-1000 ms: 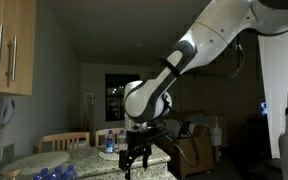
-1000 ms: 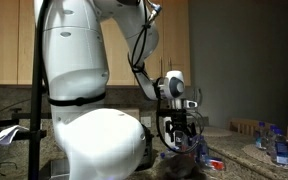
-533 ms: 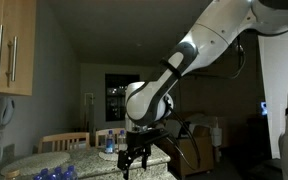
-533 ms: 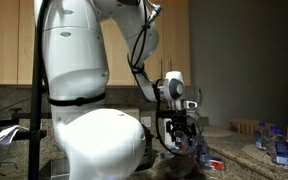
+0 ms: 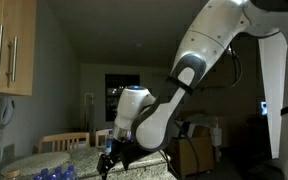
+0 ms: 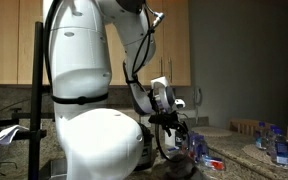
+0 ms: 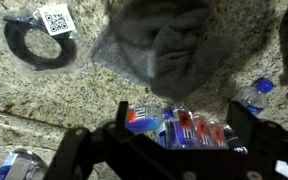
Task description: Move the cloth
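Note:
I will move my gripper down past the bottle pack next, onto the grey cloth's bunched fold. The fold lies below my gripper, toward the top of the wrist view.
The grey cloth lies crumpled on the speckled granite counter at the top middle of the wrist view. My gripper hangs above the counter, apart from the cloth, with its dark fingers spread wide and nothing between them. Below it, between the fingers, is a pack of water bottles with red and blue labels. The gripper also shows low over the counter in both exterior views. The grey cloth shows at the bottom of the second exterior view, on the counter below the gripper.
A coiled black cable with a white QR tag lies left of the cloth. Loose bottles lie to the right and at the lower left. More bottles stand at the counter's far end. Wooden cabinets hang above.
The arm has swung and dropped: the gripper moved left and lower in one exterior view, and the wrist tilted in the other. The jaws stay open.

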Motion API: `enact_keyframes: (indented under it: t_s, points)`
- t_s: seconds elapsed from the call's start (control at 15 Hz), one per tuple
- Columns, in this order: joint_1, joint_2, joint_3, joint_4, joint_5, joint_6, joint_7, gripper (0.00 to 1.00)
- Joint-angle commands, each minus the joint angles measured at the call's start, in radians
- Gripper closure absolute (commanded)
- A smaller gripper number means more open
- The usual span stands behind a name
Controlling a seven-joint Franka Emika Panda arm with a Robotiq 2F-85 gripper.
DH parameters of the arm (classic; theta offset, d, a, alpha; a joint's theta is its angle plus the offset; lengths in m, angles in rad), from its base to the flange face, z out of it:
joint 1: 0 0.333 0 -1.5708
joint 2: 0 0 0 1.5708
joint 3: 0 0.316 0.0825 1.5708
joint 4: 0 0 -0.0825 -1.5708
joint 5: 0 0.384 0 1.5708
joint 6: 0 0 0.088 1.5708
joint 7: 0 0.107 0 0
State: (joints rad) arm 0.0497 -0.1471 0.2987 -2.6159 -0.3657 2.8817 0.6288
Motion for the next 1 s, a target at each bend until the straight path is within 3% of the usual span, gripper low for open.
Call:
enact_keyframes:
  t_s: [0.0,0.27,0.53,0.73,0.8,0.93]
  points:
    - [-0.060,0.077,0.106,0.084,-0.244,-0.031,0.234,0.00]
    - [-0.025,0.227,0.162,0.253,-0.524,-0.177,0.482,0.00]
    - [0.044,0.414,0.150,0.423,-0.696,-0.299,0.633,0.00]
    - [0.068,0.552,0.117,0.541,-0.721,-0.343,0.622,0.00]
    - [0.149,0.576,0.012,0.573,-0.670,-0.319,0.582,0.00]
    - [0.162,0.633,-0.045,0.631,-0.626,-0.311,0.551,0.00]
